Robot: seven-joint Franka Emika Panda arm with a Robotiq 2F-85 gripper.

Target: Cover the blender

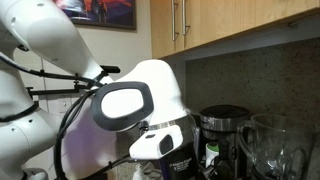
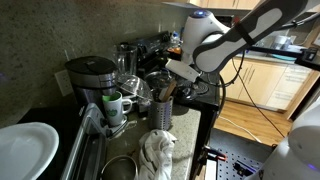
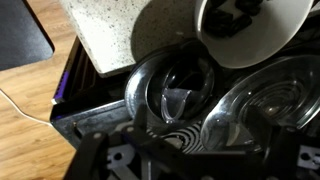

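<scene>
The gripper turns and lowers next, fingers spread, to the round dark lid below and closes on the lid's middle (image 3: 180, 96), since the jug stands uncovered.
The blender (image 1: 276, 146) is a wide clear jug with a thick rim, standing at the right on the counter. It does not show in the wrist view (image 3: 262, 105), where other round glassware is seen from above at the right. In an exterior view it stands at the back of the counter (image 2: 129, 60). My gripper (image 1: 160, 146) hangs left of the jug, a little above the counter. In the wrist view its dark fingers (image 3: 195, 152) are spread at the bottom edge with nothing between them. No lid shows on the jug.
A narrower appliance with a black round top (image 1: 222, 120) stands just left of the jug. Round clear glassware (image 3: 175, 92) lies under my wrist. A coffee maker (image 2: 90, 78), a mug, a towel (image 2: 156, 152) and a white plate (image 2: 20, 150) crowd the counter near the sink.
</scene>
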